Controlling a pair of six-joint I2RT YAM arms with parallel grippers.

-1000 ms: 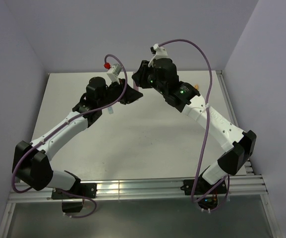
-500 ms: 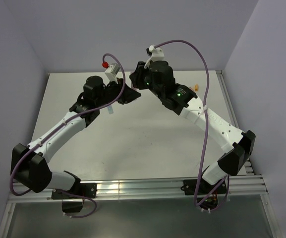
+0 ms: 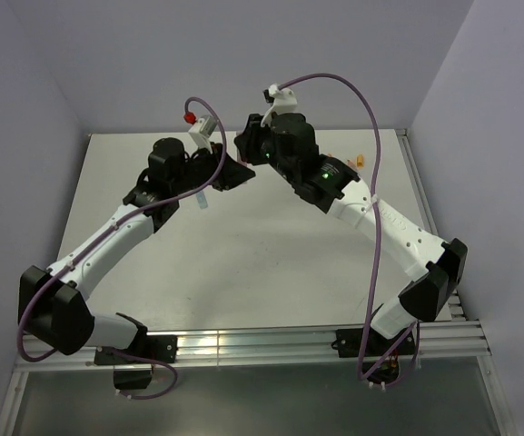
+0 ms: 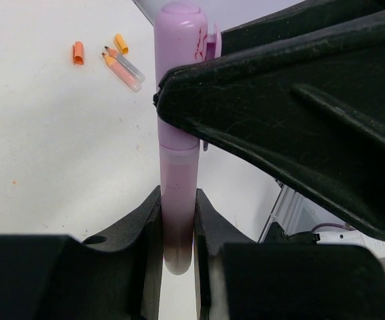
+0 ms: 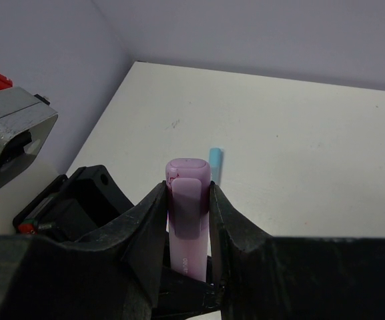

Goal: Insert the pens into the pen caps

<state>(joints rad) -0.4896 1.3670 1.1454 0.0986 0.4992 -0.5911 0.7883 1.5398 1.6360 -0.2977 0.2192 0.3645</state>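
The cap covers the pen's upper end, so next my left gripper will tilt down, lower to the tabletop (image 3: 222, 196) beside the light blue piece and release the pen.
A pale purple pen is held in the air between my two grippers. My left gripper (image 4: 177, 207) is shut on the translucent pen body (image 4: 178, 167). My right gripper (image 5: 189, 197) is shut on the solid purple cap (image 5: 188, 190), which has a clip and sits over the pen's upper end (image 4: 179, 60). In the top view the left gripper (image 3: 232, 173) and the right gripper (image 3: 246, 150) meet tip to tip over the far middle of the table. The right gripper's finger (image 4: 279, 100) fills the right of the left wrist view.
Two orange caps (image 4: 78, 53) (image 4: 121, 43) and two pale pen bodies with orange tips (image 4: 127, 68) lie on the white table, seen at the far right in the top view (image 3: 357, 161). A small light blue piece (image 5: 215, 159) (image 3: 203, 202) lies on the table (image 3: 243, 254) below the left arm.
Both grippers have shifted a little to the left, staying together on the purple pen.
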